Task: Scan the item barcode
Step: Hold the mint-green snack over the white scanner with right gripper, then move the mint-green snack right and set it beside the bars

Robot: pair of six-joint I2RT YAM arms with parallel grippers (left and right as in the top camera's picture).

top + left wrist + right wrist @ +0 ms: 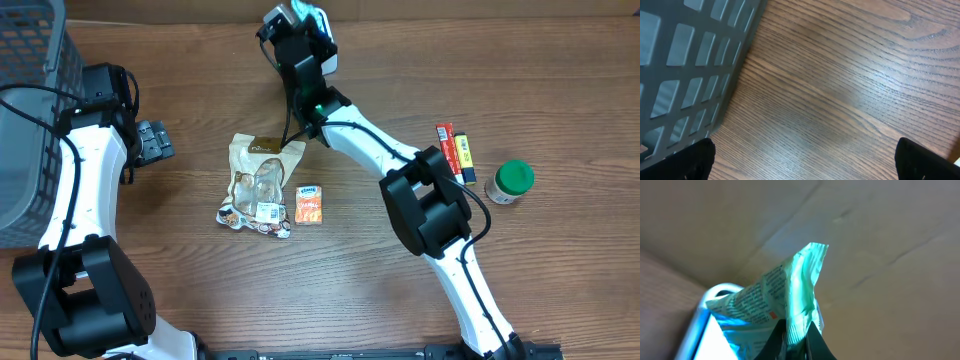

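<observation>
The robot will swing its right gripper back to the gripper's right in the overhead view, over clear wood by the red stick, with the fingers turning down, and let go of the packet.
The item is a crinkled pale-green and white packet with small print on it, held up in front of a plain tan wall. My right gripper is shut on the packet's lower seam, at the far middle of the table. From overhead the packet shows just right of the fingers. No barcode is readable in any view. My left gripper hangs open over bare wood by the basket, its fingertips wide apart with nothing between them; overhead it sits at the left.
A grey mesh basket fills the left edge and shows close by the left wrist. A tan snack pouch and a small orange packet lie mid-table. Red and yellow sticks and a green-lidded jar lie at the right.
</observation>
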